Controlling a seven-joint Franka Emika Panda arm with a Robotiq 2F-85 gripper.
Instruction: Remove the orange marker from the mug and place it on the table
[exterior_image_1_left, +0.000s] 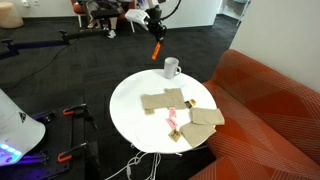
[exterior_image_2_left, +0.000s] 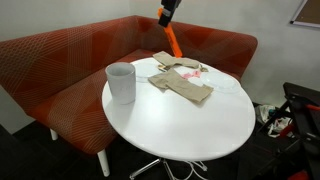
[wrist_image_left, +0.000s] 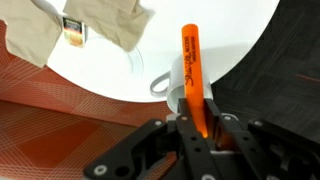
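My gripper will next move away from the mug (exterior_image_1_left: 172, 68) and down to release the marker beside the beige cloths, because the white tabletop there is bare and open.
My gripper (wrist_image_left: 197, 118) is shut on the orange marker (wrist_image_left: 191, 72) and holds it in the air above the white mug (wrist_image_left: 168, 92). In both exterior views the marker (exterior_image_1_left: 157, 48) (exterior_image_2_left: 175, 40) hangs clear of the mug (exterior_image_1_left: 172, 68) (exterior_image_2_left: 121, 82), well above the round white table (exterior_image_1_left: 135, 115) (exterior_image_2_left: 190, 125). The gripper (exterior_image_1_left: 153, 28) (exterior_image_2_left: 167, 12) sits high over the table's far edge. In the wrist view the marker points away from the jaws, with the mug's rim and handle just beneath it.
Beige cloths (exterior_image_1_left: 170, 102) (exterior_image_2_left: 185, 85) and two pink packets lie on the table. An orange-red striped sofa (exterior_image_1_left: 270, 110) (exterior_image_2_left: 70, 60) curves round the table. Dark floor and stands lie beyond.
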